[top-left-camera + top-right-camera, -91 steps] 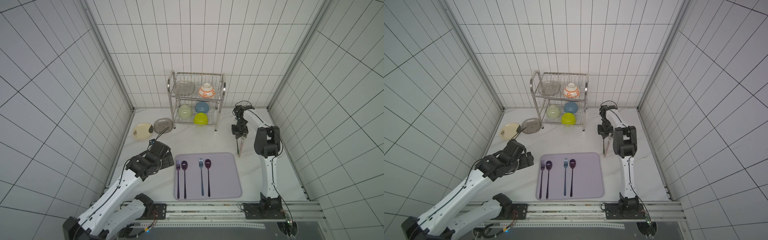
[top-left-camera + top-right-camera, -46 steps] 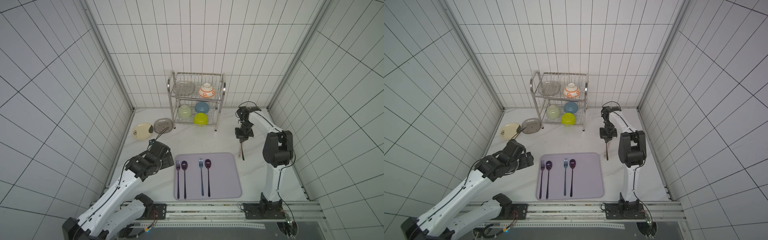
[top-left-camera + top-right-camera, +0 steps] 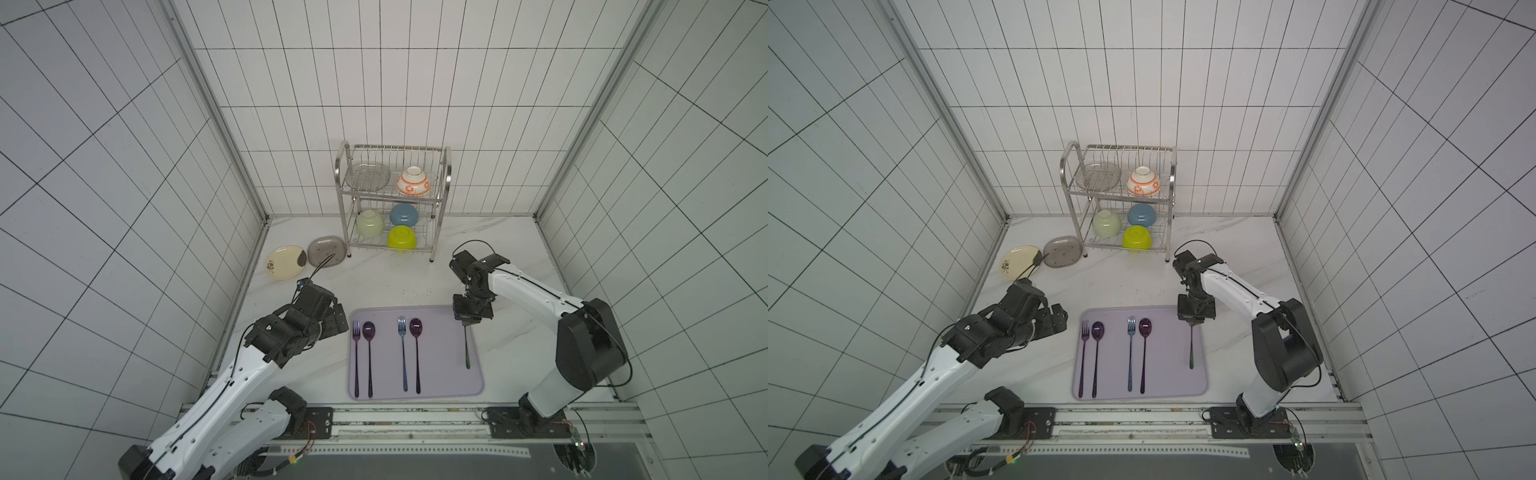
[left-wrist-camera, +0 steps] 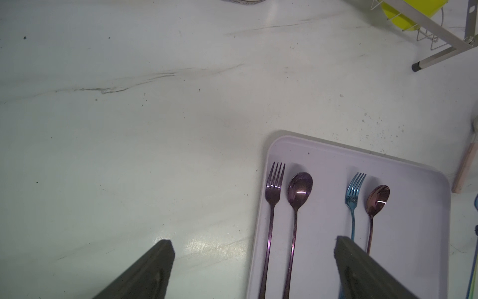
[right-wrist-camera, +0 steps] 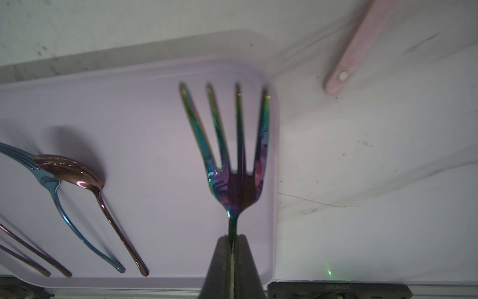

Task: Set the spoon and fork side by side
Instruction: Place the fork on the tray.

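Observation:
The right gripper lowers the iridescent fork back toward the blue fork's spoon next and releases it. Empty tray beside that spoon lies below and back from it.
My right gripper [image 3: 466, 323] [image 5: 232, 239] is shut on the neck of an iridescent fork [image 5: 234, 181] [image 3: 467, 349]. The fork hangs over the right part of the lavender tray [image 3: 440, 374] [image 5: 129, 103], tines toward the back and handle toward the front. Whether it touches the tray I cannot tell. Two pairs lie on the tray: a purple fork [image 3: 356, 332] beside a purple spoon [image 3: 368, 330], and a blue fork [image 3: 402, 326] beside another purple spoon [image 3: 416, 328]. My left gripper [image 3: 338, 320] [image 4: 252, 248] is open and empty, just left of the tray.
A pink handle [image 5: 359, 46] lies on the table past the tray's right back corner, its head out of view. A steel dish rack [image 3: 446, 195] with bowls stands at the back. A cream plate [image 3: 286, 262] and a grey plate [image 3: 327, 251] lie at the back left.
My right arm has carried the fork forward from the table's back right to over the tray's right side. The left arm has stayed where it was.

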Robot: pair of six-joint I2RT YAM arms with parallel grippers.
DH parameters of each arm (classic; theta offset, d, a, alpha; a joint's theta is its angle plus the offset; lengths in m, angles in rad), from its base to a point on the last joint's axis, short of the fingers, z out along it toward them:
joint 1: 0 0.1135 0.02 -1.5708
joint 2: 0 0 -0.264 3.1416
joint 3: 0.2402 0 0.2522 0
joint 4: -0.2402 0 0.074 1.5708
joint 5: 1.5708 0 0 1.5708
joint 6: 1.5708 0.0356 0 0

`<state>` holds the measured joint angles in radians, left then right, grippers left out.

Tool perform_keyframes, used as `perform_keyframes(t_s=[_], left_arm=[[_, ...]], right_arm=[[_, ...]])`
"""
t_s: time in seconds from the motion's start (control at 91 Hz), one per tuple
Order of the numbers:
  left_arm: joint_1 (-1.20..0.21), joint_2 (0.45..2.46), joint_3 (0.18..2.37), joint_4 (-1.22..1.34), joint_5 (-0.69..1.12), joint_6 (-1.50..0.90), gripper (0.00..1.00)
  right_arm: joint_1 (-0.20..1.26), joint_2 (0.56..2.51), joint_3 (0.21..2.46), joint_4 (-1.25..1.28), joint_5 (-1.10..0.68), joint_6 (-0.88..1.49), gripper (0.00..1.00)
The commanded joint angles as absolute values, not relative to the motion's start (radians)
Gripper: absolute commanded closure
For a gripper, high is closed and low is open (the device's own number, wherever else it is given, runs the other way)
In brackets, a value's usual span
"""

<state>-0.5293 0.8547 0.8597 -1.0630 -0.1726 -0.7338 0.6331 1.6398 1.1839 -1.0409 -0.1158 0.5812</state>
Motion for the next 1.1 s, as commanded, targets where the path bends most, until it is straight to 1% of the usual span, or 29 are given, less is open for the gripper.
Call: perform_keyframes(t_s=[0.0,0.176,0.297,0.451,0.758,1.011,1.055,1.088], left_arm=[[-0.534,0.841,0.849,-1.032,-0.15,-0.711,0.02],[-0.533,0.84,0.85,-1.029,-0.13,-0.702,0.02],[-0.534,0.837,0.851,-1.03,-0.125,-0.7,0.02],[-0.539,0.83,0.848,-1.027,-0.125,-0.699,0.02],[-0.557,0.828,0.847,-1.027,-0.133,-0.703,0.02],[-0.573,0.826,0.847,-1.03,-0.15,-0.712,0.02],[-0.576,0.826,0.847,-1.032,-0.153,-0.714,0.02],[-0.577,0.825,0.847,-1.033,-0.156,-0.716,0.02]], right_arm=[[0.704,1.639,1.152,-0.941,-0.102,0.721,1.0],[0.8,1.708,1.146,-0.908,-0.061,0.776,1.0],[0.84,1.726,1.138,-0.916,-0.022,0.795,1.0],[0.859,1.727,1.12,-0.931,0.007,0.792,1.0],[0.884,1.732,1.075,-0.923,-0.003,0.801,1.0],[0.885,1.758,1.086,-0.92,-0.004,0.792,1.0],[0.885,1.762,1.088,-0.923,-0.007,0.789,0.93],[0.885,1.764,1.09,-0.925,-0.01,0.786,0.9]])
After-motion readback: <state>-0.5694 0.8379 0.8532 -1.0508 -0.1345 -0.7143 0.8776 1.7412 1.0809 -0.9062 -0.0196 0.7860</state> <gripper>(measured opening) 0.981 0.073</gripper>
